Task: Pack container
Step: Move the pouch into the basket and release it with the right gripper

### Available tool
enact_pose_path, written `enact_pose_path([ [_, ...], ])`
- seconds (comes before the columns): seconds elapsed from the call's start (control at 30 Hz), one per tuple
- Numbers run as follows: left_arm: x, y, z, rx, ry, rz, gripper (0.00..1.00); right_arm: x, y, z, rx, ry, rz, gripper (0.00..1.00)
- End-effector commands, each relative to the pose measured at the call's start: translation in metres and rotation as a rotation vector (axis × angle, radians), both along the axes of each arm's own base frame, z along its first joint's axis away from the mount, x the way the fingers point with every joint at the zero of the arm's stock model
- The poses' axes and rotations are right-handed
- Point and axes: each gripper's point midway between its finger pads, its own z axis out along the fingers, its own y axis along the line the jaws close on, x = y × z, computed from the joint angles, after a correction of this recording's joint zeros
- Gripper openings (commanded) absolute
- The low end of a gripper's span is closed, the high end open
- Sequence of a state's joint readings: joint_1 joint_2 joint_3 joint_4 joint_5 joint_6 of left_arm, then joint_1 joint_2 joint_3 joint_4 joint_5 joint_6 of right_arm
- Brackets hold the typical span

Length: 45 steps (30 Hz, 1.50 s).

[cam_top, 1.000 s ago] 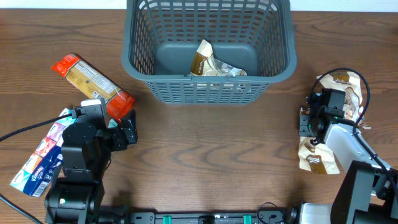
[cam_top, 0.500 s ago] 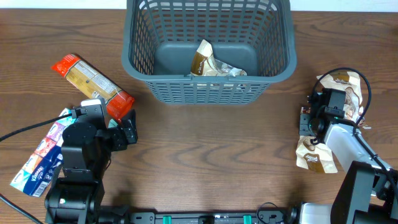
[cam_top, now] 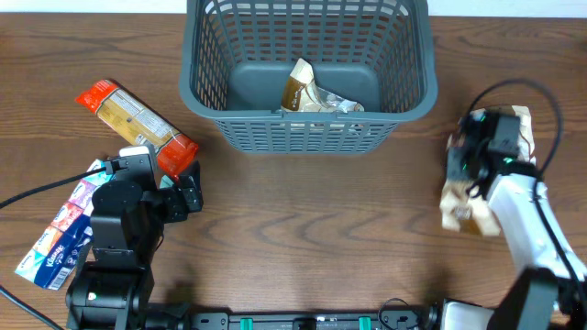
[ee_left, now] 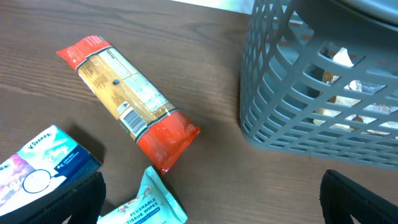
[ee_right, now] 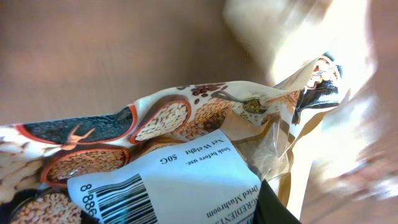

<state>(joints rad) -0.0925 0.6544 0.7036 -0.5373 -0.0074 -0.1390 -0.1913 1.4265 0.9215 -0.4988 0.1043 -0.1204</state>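
Note:
The right gripper will next move up across the basket's rim, then down over the snack pouch [cam_top: 316, 95] and let go, because the pouch lies to the gripper's left in the overhead view.
The container [cam_top: 307, 117], a dark grey lattice basket, stands at the back centre with one tan snack pouch [cam_top: 312, 90] lying inside. In the left wrist view its slotted wall [ee_left: 311, 112] is at the right. My right gripper [cam_top: 465, 167] is shut on a tan dried-mushroom pouch [cam_top: 459, 209], which hangs below it at the right of the table. In the right wrist view this pouch [ee_right: 174, 168], with its white barcode label, fills the space between the fingers of my right gripper [ee_right: 180, 214]. My left gripper [cam_top: 188, 191] [ee_left: 208, 205] stands open and holds nothing.
An orange-ended noodle pack [cam_top: 138, 124] [ee_left: 124, 93] lies left of the basket. A blue tissue pack [cam_top: 57, 236] [ee_left: 43, 162] and a teal wipes pack [ee_left: 146, 208] lie by the left arm. Another tan pouch [cam_top: 521, 124] lies behind the right gripper.
The right gripper closed on the mushroom pouch and rose with it, shifting slightly toward the back. The left arm has not moved.

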Motion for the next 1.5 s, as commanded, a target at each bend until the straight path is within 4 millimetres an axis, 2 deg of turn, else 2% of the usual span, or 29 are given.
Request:
enact_pose_path([
  [0.0,0.001,0.002,0.010,-0.008,-0.022,0.018,0.99,0.029,-0.001,0.085,-0.040,-0.211,0.021,0.01],
  [0.1,0.001,0.002,0.010,-0.008,-0.022,0.018,0.99,0.043,0.001,0.146,-0.061,-0.353,0.032,0.01],
  [0.13,0.001,0.002,0.010,-0.008,-0.022,0.018,0.98,0.051,0.016,0.193,-0.044,-0.468,0.092,0.01],
  [0.2,0.001,0.002,0.010,-0.008,-0.022,0.018,0.98,0.057,0.046,0.235,-0.029,-0.561,0.249,0.01],
  [0.27,0.001,0.002,0.010,-0.008,-0.022,0.018,0.99,0.056,0.087,0.273,-0.020,-0.649,0.449,0.01],
  [0.37,0.001,0.002,0.009,-0.008,-0.021,0.018,0.99,0.046,0.145,0.316,-0.084,-0.751,0.744,0.01],
  [0.4,0.001,0.002,0.009,-0.008,-0.021,0.018,0.99,0.042,0.162,0.325,-0.104,-0.776,0.813,0.01],
  [0.5,0.000,0.003,0.009,-0.008,-0.018,0.018,0.98,0.028,0.213,0.335,-0.158,-0.822,1.027,0.01],
  [0.6,-0.001,0.003,0.007,-0.007,-0.010,0.018,0.99,0.020,0.252,0.323,-0.155,-0.811,1.171,0.01],
  [0.67,-0.002,0.003,0.005,-0.006,-0.001,0.018,0.98,0.017,0.274,0.302,-0.136,-0.760,1.260,0.01],
  [0.77,-0.004,0.003,0.003,-0.005,0.012,0.018,0.99,0.013,0.302,0.263,-0.076,-0.653,1.393,0.01],
  [0.87,-0.004,0.003,0.001,-0.004,0.018,0.018,0.99,0.023,0.318,0.219,-0.026,-0.528,1.434,0.01],
  [1.0,-0.004,0.003,0.001,-0.004,0.018,0.018,0.98,0.036,0.333,0.169,0.020,-0.401,1.464,0.01],
  [1.2,-0.005,0.003,0.001,-0.004,0.019,0.018,0.99,0.046,0.340,0.116,0.071,-0.265,1.470,0.01],
  [1.3,-0.005,0.003,0.001,-0.004,0.019,0.018,0.99,0.048,0.340,0.098,0.087,-0.215,1.468,0.01],
  [1.47,-0.005,0.003,0.001,-0.004,0.019,0.018,0.99,0.050,0.339,0.088,0.094,-0.189,1.465,0.01],
])
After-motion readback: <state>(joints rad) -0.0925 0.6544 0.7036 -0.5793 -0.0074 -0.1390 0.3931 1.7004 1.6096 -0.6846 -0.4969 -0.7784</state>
